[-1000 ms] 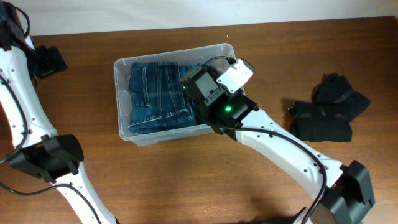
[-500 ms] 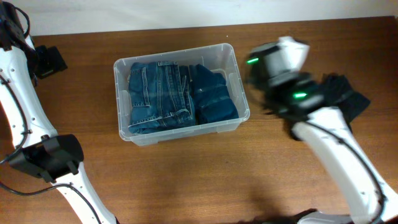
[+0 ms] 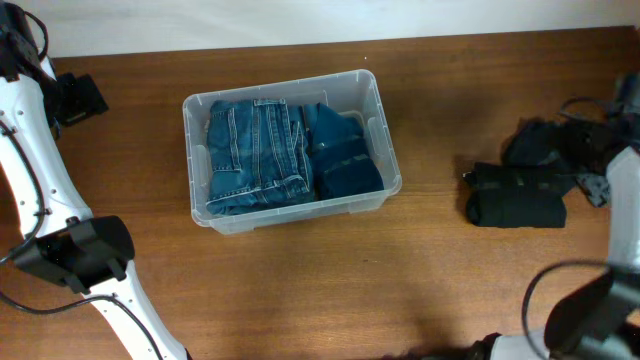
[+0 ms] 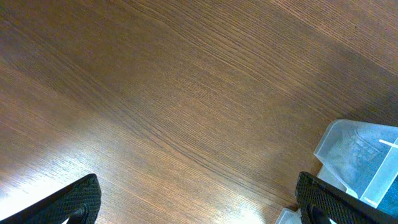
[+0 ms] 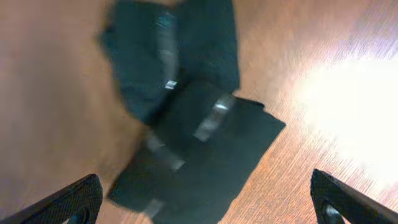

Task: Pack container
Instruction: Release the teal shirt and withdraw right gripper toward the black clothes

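Note:
I will lower the fingers of my right gripper to the left in the overhead view, onto the garment's nearest end [image 3: 550, 203], because the folded black garment is below my right gripper on that side.
The clear plastic container [image 3: 372, 85] stands left of the table's middle. In it lie folded dark blue jeans [image 3: 255, 155] on the left and a folded teal shirt [image 3: 343, 160] on the right. A corner of the container shows in the left wrist view [image 4: 356, 163]. My left gripper [image 4: 199, 202] is open and empty over bare wood, left of the container, at the far left in the overhead view [image 3: 80, 98]. My right gripper [image 5: 205, 199] is open and empty above black clothes [image 5: 199, 143], at the far right edge in the overhead view [image 3: 598, 160].
A folded black garment [image 3: 515, 195] lies on the table at the right, and a crumpled black one [image 3: 540, 140] lies just behind it. The right wrist view is blurred. Brown wood table [image 3: 420, 280] all round.
My right arm has swung from over the container's right half to the far right, above the black clothes. The folded teal shirt now lies uncovered in the container. The left arm has not moved.

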Controlling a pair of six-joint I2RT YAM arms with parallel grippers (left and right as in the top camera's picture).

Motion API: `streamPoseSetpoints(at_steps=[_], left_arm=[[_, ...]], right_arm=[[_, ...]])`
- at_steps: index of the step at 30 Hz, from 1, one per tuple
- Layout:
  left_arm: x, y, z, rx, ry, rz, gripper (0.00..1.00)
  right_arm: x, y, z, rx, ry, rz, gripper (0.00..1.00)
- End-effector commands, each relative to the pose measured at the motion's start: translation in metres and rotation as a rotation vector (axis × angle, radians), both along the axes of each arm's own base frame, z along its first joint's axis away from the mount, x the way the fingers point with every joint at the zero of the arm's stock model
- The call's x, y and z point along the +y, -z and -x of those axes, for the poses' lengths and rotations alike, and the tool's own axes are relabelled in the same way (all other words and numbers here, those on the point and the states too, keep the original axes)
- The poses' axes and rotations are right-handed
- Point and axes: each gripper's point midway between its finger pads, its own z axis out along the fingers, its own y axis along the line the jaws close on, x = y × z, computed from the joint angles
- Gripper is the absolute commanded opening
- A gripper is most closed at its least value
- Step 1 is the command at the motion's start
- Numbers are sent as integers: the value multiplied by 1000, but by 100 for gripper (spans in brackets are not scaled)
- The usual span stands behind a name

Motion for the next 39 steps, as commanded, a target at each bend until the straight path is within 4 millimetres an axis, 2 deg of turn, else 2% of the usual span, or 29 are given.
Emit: streamPoseSetpoints(at_steps=[1, 2, 4, 9, 13, 18, 20, 22, 23, 24, 25, 27, 30, 33, 35, 36, 39], left_arm=[[0, -6, 0, -20, -6, -1, 99], [0, -6, 0, -20, -6, -2, 99], [0, -6, 0, -20, -6, -1, 99], [0, -6, 0, -20, -6, -1, 99], [0, -6, 0, -20, -6, -1, 100], [0, -6, 0, -20, -6, -1, 99], [0, -6, 0, -20, -6, -1, 99], [0, -6, 0, -20, -6, -1, 100], [0, -6, 0, -20, -6, -1, 99], [0, -6, 0, -20, -6, -1, 99], [0, -6, 0, -20, -6, -1, 99], [0, -6, 0, -20, -6, -1, 99], [0, -6, 0, -20, -6, -1, 99], [0, -6, 0, -20, -6, -1, 100], [0, -6, 0, -19, -6, -1, 99], [0, -6, 0, -20, -6, -1, 99], [0, -6, 0, -20, -6, -1, 99]], right_arm=[[6, 44, 15, 47, 57, -193, 99], [5, 59, 24, 83, 77, -221, 99], [8, 76, 35, 117, 77, -241, 99], [23, 101, 37, 124, 14, -251, 99], [41, 123, 13, 23, -61, -239, 99], [54, 128, -14, -58, -142, -177, 99], [58, 127, -19, -65, -161, -170, 89], [64, 127, -20, -62, -176, -174, 49], [66, 128, -19, -57, -179, -179, 33], [67, 128, -19, -55, -180, -180, 25], [69, 129, -16, -44, -180, -190, 10], [72, 129, -13, -34, -184, -207, 4], [86, 125, -19, -77, -296, -256, 4], [96, 111, -27, -135, -376, -278, 4], [102, 86, -38, -214, -462, -276, 4], [104, 80, -40, -230, -484, -274, 4], [112, 27, -58, -381, -641, -223, 4]])
